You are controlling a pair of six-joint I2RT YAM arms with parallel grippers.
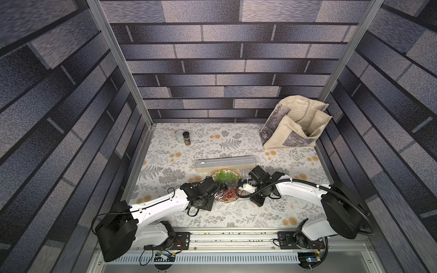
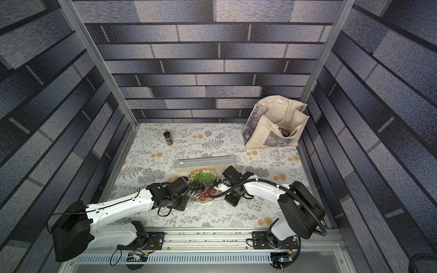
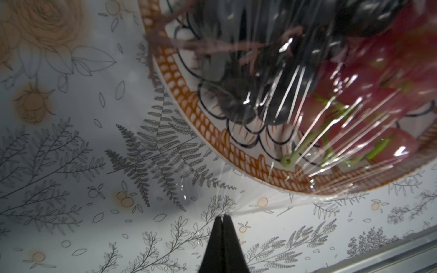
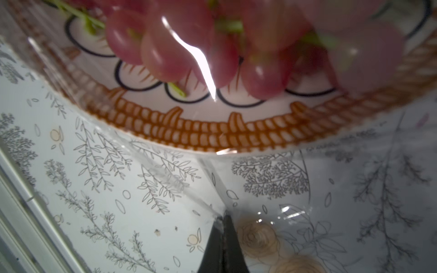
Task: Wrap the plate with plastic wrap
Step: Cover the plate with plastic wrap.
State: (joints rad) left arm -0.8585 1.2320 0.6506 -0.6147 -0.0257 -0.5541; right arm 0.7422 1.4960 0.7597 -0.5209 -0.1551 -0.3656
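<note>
My right gripper is close beside the plate's tan rim [image 4: 223, 136] and needs to ease slightly toward it, then release the plastic wrap [image 4: 212, 189] already stretched over the plate's rim.
The plate [image 1: 224, 170] [image 2: 203, 169], with a tan wicker-look rim and green, black and red grapes, sits mid-table between both arms. Clear, crinkly plastic wrap [image 2: 197, 192] lies over the grapes. My left gripper [image 1: 218, 188] is at the plate's left edge. In the left wrist view this gripper [image 3: 222, 216] is shut on a corner of the plastic wrap [image 3: 260, 201], pulled taut from the plate rim [image 3: 212, 132]. My right gripper [image 1: 240, 186] is at the plate's right edge. In the right wrist view it [image 4: 223, 216] is shut on the plastic wrap [image 4: 212, 189] below the plate rim [image 4: 189, 134].
The long cream wrap box [image 1: 225, 162] lies just behind the plate. A clear glass container [image 1: 180, 136] and a dark-lidded spice jar [image 1: 186, 139] stand at the back left. A beige cloth bag [image 1: 295, 123] leans in the back right corner. Walls enclose the floral table.
</note>
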